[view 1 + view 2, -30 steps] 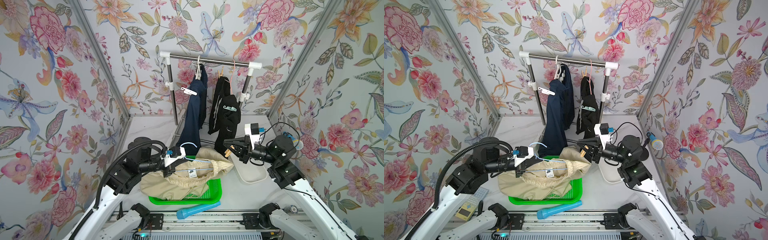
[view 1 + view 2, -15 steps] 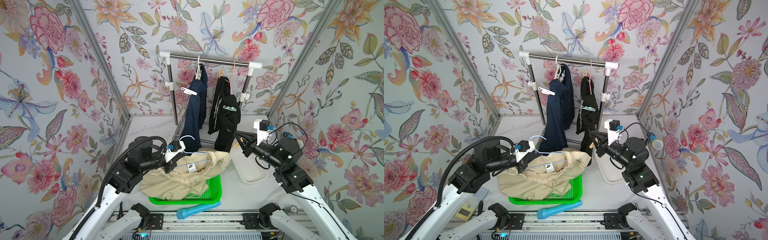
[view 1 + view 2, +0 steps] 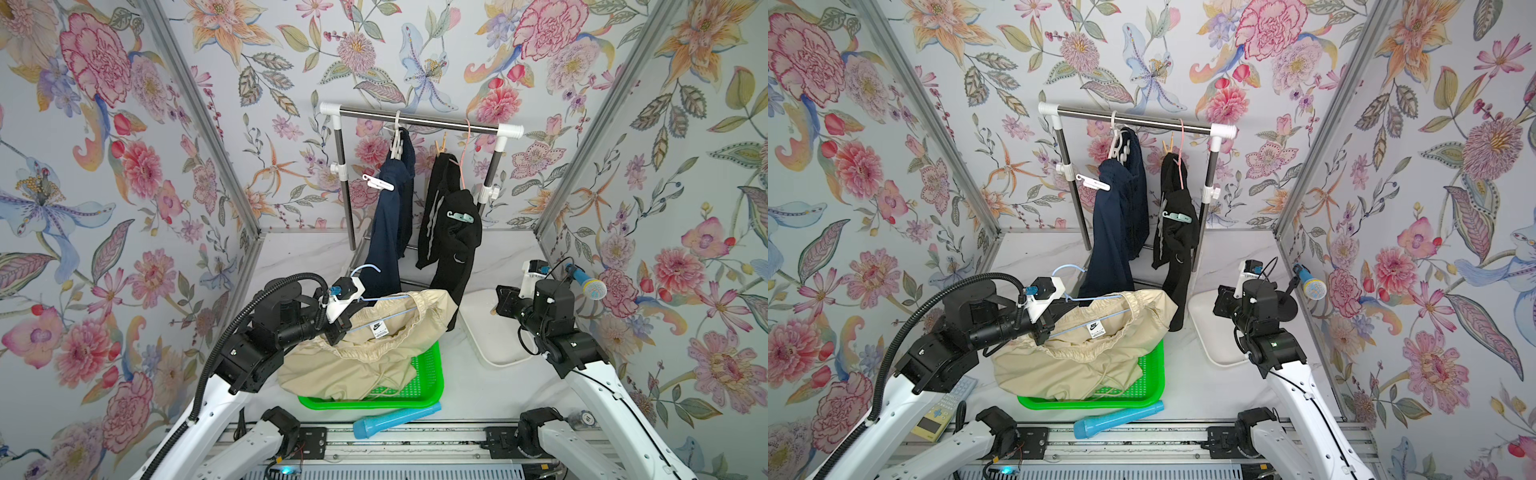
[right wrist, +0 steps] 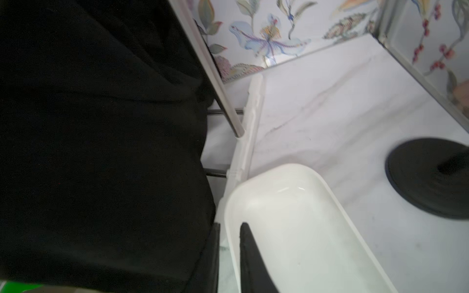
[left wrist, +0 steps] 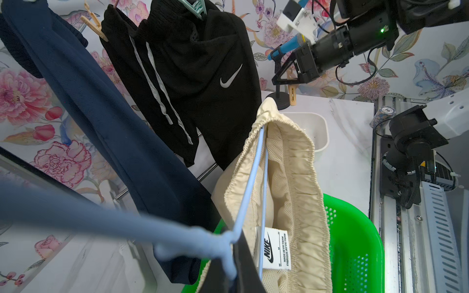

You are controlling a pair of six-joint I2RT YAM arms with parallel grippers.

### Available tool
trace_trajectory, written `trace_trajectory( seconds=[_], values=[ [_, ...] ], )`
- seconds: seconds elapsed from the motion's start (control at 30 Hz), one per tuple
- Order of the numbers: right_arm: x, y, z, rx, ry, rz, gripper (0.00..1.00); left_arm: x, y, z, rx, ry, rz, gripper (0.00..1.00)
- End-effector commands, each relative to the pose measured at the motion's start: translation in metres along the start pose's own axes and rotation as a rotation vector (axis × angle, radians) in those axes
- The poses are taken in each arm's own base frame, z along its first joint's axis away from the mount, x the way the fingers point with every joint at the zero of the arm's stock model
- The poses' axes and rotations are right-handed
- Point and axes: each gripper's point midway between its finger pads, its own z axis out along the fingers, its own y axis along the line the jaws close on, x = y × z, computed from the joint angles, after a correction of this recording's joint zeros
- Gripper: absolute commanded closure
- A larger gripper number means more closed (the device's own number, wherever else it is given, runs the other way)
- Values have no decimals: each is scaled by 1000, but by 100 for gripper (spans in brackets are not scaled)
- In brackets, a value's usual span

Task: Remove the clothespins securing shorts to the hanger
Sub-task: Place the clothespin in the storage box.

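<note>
Next, my right gripper should move down toward the bottom of the white tray (image 3: 495,339) (image 4: 310,261) and release the wooden clothespin there, because the clothespin still dangles high above it.
My left gripper (image 3: 338,328) is shut on the neck of a pale blue hanger (image 5: 251,177). The cream shorts (image 3: 365,357) hang from it over the basket. My right gripper (image 3: 498,303) hovers over the white tray, shut on a wooden clothespin (image 5: 292,95) that dangles below its fingers. On the rack, navy shorts (image 3: 388,232) carry a white clip (image 3: 378,183). Black shorts (image 3: 449,245) carry a teal clip (image 3: 460,216) and a wooden clothespin (image 3: 439,147) near the top. In the right wrist view the jaws stand a narrow gap apart and the pin is hidden.
A green basket (image 3: 432,374) sits under the cream shorts and a white tray (image 3: 486,332) to its right. A blue tube (image 3: 395,417) lies at the front edge. A blue flashlight on a stand (image 3: 588,284) is at the right wall, the rack (image 3: 419,120) at the back, a calculator (image 3: 942,411) front left.
My right gripper has drawn back to the right, away from the cream waistband, carrying the wooden clothespin to above the white tray. The left arm has moved the hanger slightly toward the back.
</note>
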Motion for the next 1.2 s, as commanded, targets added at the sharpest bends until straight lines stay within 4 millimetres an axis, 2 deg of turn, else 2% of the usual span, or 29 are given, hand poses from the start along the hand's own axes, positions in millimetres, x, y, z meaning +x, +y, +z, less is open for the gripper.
trace_trajectory(
  seconds=[0.0,0.07,0.23,0.53,0.73,1.03,1.17],
  values=[
    [28,-31,6,108,74,84,100,-9,2,-8,-26,-39,15,100],
    [45,-43,12,143,122,102,100,-9,1,-9,-23,-37,19,100],
    [78,-59,27,191,234,109,100,-8,-1,-9,-13,-31,21,100],
    [105,-74,44,262,344,102,100,-2,-4,-7,2,-13,18,100],
    [115,-84,50,301,364,101,91,0,-6,-7,14,-11,16,100],
    [121,-87,59,304,371,105,65,3,-8,-7,19,-1,16,100],
    [120,-87,58,305,366,99,58,6,-7,-8,11,13,15,100]
  ],
)
